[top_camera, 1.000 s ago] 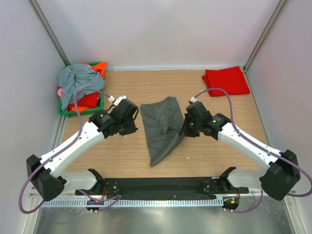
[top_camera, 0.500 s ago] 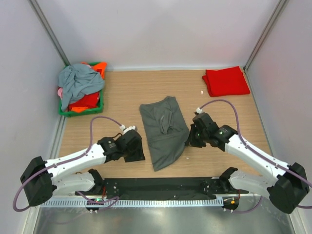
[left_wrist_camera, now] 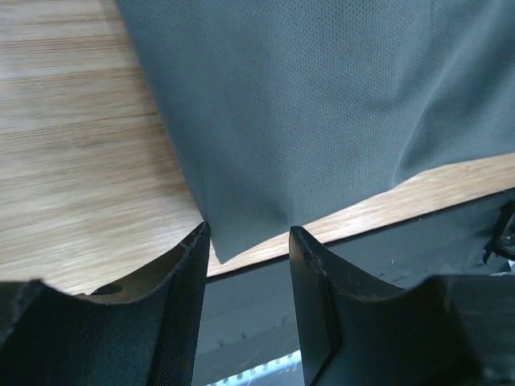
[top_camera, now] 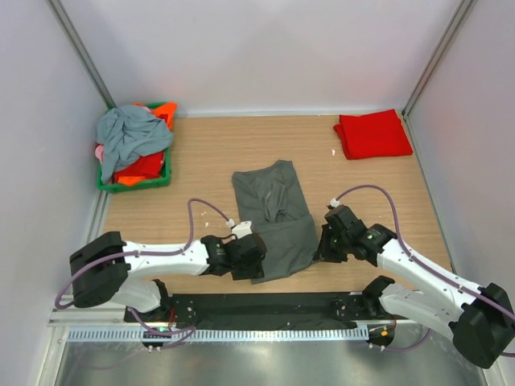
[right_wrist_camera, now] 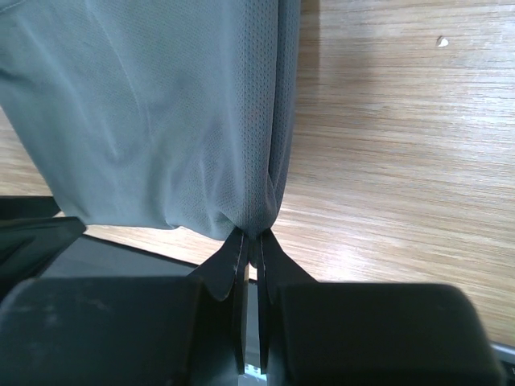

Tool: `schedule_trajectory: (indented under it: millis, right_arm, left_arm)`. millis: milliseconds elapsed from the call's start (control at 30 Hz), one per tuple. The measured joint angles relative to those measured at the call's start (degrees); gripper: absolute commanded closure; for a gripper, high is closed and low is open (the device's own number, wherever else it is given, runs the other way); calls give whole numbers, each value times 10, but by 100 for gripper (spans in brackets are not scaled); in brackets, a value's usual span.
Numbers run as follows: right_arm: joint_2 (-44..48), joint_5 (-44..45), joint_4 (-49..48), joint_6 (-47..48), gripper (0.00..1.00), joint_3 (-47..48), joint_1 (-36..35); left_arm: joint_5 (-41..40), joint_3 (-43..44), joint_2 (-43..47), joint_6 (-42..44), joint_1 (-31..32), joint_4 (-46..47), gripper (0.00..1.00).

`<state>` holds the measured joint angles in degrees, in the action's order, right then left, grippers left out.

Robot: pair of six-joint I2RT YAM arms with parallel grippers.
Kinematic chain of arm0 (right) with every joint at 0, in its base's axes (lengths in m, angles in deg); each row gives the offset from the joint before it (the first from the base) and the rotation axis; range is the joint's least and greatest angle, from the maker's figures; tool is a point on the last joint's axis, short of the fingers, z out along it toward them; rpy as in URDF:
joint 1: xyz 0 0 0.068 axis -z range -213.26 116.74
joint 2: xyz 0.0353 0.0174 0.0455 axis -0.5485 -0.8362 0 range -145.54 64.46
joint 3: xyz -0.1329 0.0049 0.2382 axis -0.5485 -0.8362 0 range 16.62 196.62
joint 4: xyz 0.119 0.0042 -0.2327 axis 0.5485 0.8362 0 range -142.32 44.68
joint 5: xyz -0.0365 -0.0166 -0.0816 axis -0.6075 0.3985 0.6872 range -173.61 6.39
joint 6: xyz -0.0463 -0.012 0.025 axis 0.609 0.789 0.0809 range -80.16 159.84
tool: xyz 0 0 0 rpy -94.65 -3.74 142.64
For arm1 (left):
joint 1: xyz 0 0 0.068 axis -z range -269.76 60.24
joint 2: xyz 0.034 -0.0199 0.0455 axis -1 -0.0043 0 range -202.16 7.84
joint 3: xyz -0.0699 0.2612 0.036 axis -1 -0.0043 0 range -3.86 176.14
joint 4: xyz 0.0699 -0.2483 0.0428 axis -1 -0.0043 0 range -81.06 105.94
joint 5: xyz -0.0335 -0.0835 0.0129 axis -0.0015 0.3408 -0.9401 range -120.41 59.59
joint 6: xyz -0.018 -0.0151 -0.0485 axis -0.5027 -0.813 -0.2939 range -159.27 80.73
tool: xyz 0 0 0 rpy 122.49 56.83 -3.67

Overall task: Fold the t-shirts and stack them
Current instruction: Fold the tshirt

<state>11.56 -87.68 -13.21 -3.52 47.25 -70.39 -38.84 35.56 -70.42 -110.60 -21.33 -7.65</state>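
My right gripper rises next, swings the pinched cloth outward to the shirt's far end (top_camera: 282, 167) and lowers it to release. The shirt's near half stretches toward the bar.
A dark charcoal-grey t-shirt (top_camera: 273, 213) lies partly folded in the middle of the table. My left gripper (top_camera: 259, 261) is open at its near left corner. In the left wrist view the shirt (left_wrist_camera: 322, 104) has its corner lying between the tips of the left gripper (left_wrist_camera: 247, 235), and I cannot tell whether they touch it. My right gripper (top_camera: 320, 245) is shut on the shirt's near right edge. The right wrist view shows the right gripper (right_wrist_camera: 256, 239) pinching bunched cloth of the shirt (right_wrist_camera: 161, 121). A folded red t-shirt (top_camera: 372, 134) lies at the back right.
A green basket (top_camera: 137, 183) at the back left holds a blue-grey shirt (top_camera: 129, 135) on top of orange and red ones. The black base rail (top_camera: 265, 305) runs along the near edge, just below both grippers.
My left arm swung down and right from beside the shirt to its near left corner. My right gripper drew the shirt's right edge toward the near edge, and the lower part spread wider.
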Motion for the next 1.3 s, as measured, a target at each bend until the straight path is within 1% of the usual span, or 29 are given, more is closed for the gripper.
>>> schedule_trajectory:
  millis: [133, 267, 500, 667, 767, 833, 933, 967, 1033, 1067, 1300]
  right_arm:
    - [12, -2, 0, -1, 99, 0, 0]
    - [18, -2, 0, -1, 99, 0, 0]
    - [19, -2, 0, -1, 99, -1, 0]
    - [19, -2, 0, -1, 99, -4, 0]
    - [19, -2, 0, -1, 99, -5, 0]
    - [19, -2, 0, -1, 99, -5, 0]
    - [19, -2, -1, -1, 99, -6, 0]
    - [19, -2, -1, -1, 99, -6, 0]
    - [19, -2, -1, -1, 99, -7, 0]
    - [19, -2, -1, -1, 99, -7, 0]
    - [20, -9, -1, -5, 99, -7, 0]
  left_arm:
    - [-19, 17, -25, -31, 23, -15, 54]
    - [-42, 30, -27, -53, 44, -47, 54]
    - [-70, 45, -27, -82, 59, -98, 54]
    - [-81, 45, -42, -92, 64, -101, 53]
    - [-84, 45, -57, -93, 65, -92, 55]
    - [-85, 46, -61, -93, 65, -85, 59]
    - [-86, 47, -69, -95, 66, -74, 71]
    - [-86, 48, -71, -96, 67, -70, 81]
    - [-87, 48, -74, -98, 69, -64, 90]
    - [-88, 48, -75, -98, 70, -63, 100]
    - [-92, 49, -71, -97, 70, -73, 100]
